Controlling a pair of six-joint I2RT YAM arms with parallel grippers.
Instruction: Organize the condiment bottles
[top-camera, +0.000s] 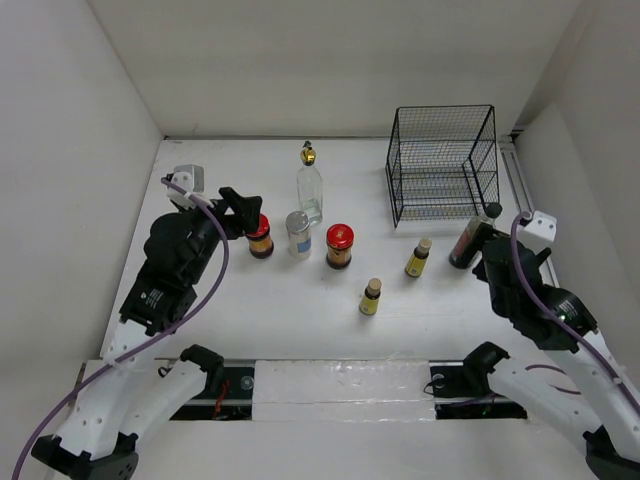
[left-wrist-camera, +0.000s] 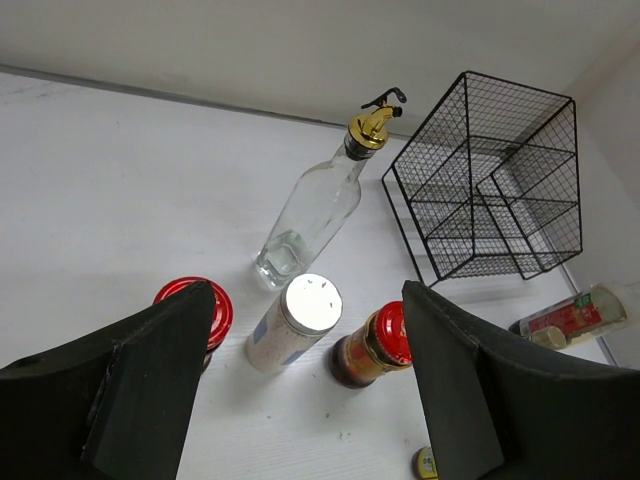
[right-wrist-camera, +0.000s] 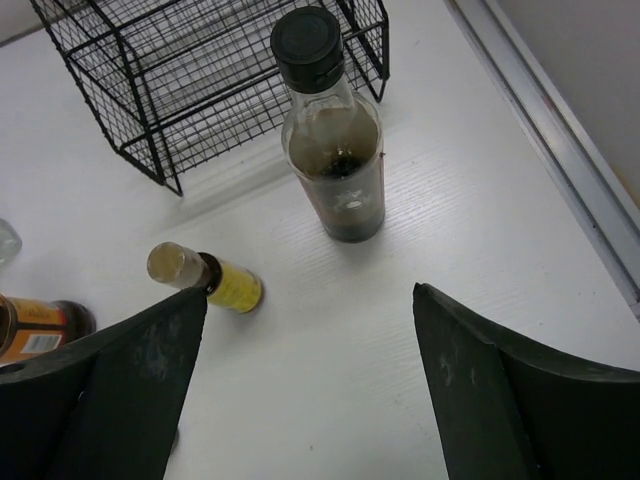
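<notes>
I need to move my right gripper's open fingers outward over the black cap next, then down around the dark bottle's neck (top-camera: 487, 219) (right-wrist-camera: 322, 93), since the bottle stands farther outward.
The tall clear gold-capped bottle (top-camera: 310, 188) stands at the back. In front of it, in a row, stand a red-lidded jar (top-camera: 260, 238), the silver-lidded shaker (top-camera: 298, 234) and a second red-lidded jar (top-camera: 339, 246). Two tiny yellow bottles (top-camera: 418, 258) (top-camera: 371, 297) stand further right. The dark black-capped bottle (top-camera: 469, 240) stands near the wire basket. My left gripper (top-camera: 243, 208) is open and empty, just left of the first jar (left-wrist-camera: 190, 302); the shaker (left-wrist-camera: 295, 322) lies ahead between its fingers (left-wrist-camera: 150, 380). My right gripper (right-wrist-camera: 310, 293) is open and empty, short of the dark bottle (right-wrist-camera: 335, 150).
A black wire basket (top-camera: 443, 165) stands at the back right, also in the left wrist view (left-wrist-camera: 490, 180), but at the back left in the right wrist view (right-wrist-camera: 200, 70). A metal rail (top-camera: 515, 185) runs along the right wall. White walls enclose the table on three sides.
</notes>
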